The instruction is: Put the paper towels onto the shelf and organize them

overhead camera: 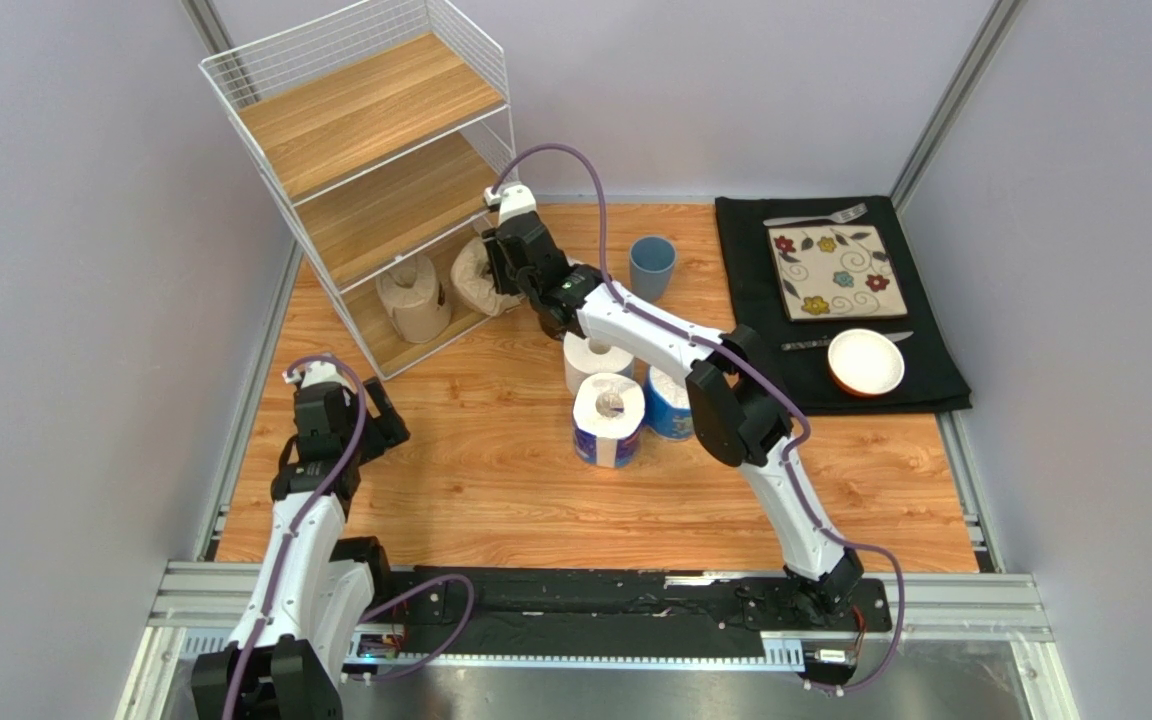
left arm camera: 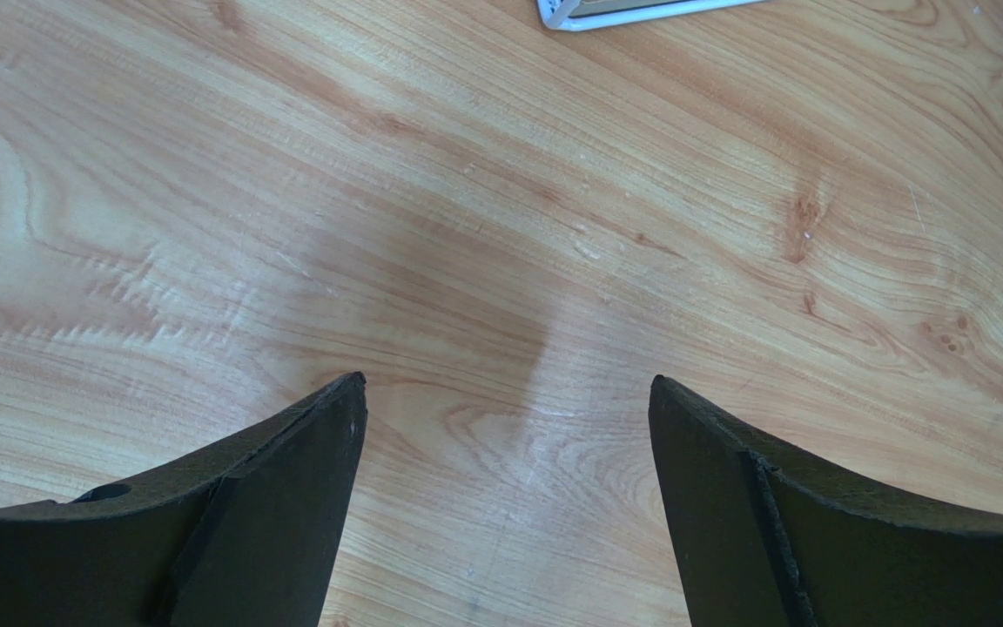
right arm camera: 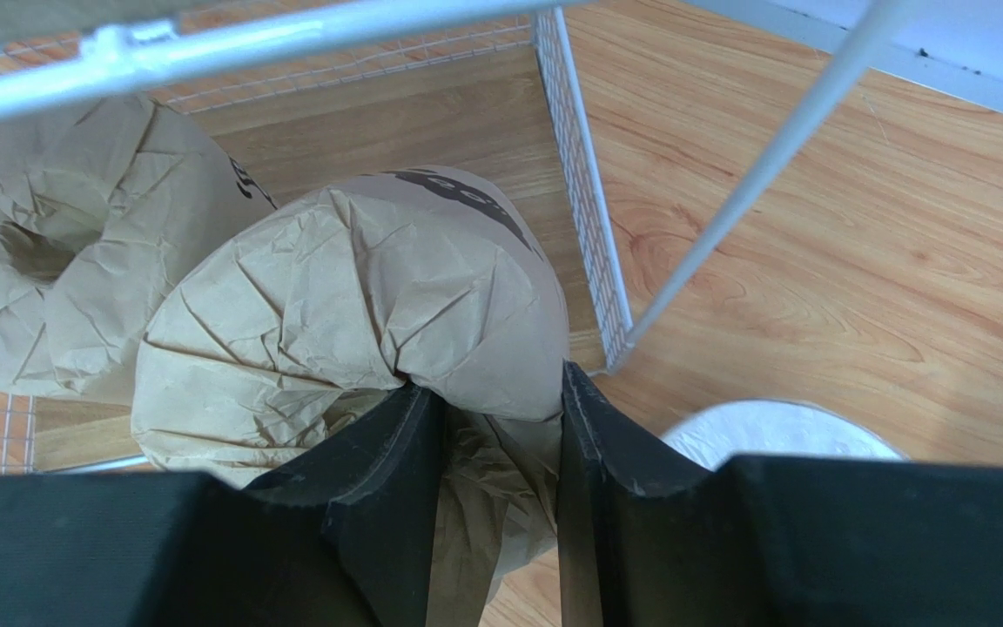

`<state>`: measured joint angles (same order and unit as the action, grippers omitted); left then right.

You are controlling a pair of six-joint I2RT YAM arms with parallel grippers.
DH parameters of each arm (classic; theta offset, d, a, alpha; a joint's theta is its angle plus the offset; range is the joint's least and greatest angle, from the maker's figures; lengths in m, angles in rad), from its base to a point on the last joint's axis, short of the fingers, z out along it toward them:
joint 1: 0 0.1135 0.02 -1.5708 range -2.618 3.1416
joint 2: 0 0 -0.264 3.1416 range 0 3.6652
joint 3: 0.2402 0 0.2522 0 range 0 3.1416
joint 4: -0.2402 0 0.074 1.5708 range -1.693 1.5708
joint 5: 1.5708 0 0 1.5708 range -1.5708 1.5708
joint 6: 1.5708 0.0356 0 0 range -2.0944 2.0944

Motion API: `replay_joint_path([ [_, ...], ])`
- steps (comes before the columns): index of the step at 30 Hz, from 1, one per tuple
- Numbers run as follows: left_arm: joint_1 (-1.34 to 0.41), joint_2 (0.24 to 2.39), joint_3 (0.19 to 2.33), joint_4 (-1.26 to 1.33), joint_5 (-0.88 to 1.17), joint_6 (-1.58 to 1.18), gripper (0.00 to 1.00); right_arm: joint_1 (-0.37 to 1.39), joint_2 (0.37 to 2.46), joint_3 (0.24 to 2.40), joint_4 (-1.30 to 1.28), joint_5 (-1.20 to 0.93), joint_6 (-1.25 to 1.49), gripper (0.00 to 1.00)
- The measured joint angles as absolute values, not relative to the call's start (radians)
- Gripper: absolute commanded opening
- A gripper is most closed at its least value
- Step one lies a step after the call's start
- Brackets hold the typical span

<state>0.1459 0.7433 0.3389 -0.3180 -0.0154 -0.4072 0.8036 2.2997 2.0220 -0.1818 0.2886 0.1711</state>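
Observation:
The second brown roll still sticks out over the board's open front edge. Next, my right gripper will push the roll deeper into the shelf (overhead camera: 372,113), onto the bare board (overhead camera: 450,254) behind it, and let go.
The shelf (overhead camera: 372,113) stands at the back left. On its bottom board one brown paper towel roll (overhead camera: 414,297) stands upright. A second brown roll (right arm camera: 363,301) lies at the open front edge of that tier, and my right gripper (right arm camera: 500,392) is shut on its crumpled wall. The first brown roll (right arm camera: 62,261) sits just to its left. A white roll (overhead camera: 597,360) and two blue-wrapped rolls (overhead camera: 608,422) (overhead camera: 669,405) stand together mid-table. My left gripper (left arm camera: 507,392) hovers open over bare wood at the near left, holding nothing.
A blue cup (overhead camera: 653,267) stands behind the white roll. A black mat (overhead camera: 928,375) at the right carries a flowered plate (overhead camera: 838,272), a white bowl (overhead camera: 865,362) and cutlery. The shelf's wire side panel (right arm camera: 585,183) runs right beside the held roll.

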Motion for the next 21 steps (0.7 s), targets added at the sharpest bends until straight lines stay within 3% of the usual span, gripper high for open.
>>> replay_joint_path([
  [13, 0.146, 0.743, 0.339, -0.318, -0.001, -0.408, 0.88, 0.804, 2.407, 2.109, -0.130, 0.287, 0.165, 0.36],
  [21, 0.146, 0.743, 0.339, -0.318, 0.000, -0.408, 0.88, 0.804, 2.421, 2.143, -0.128, 0.277, 0.162, 0.61],
])
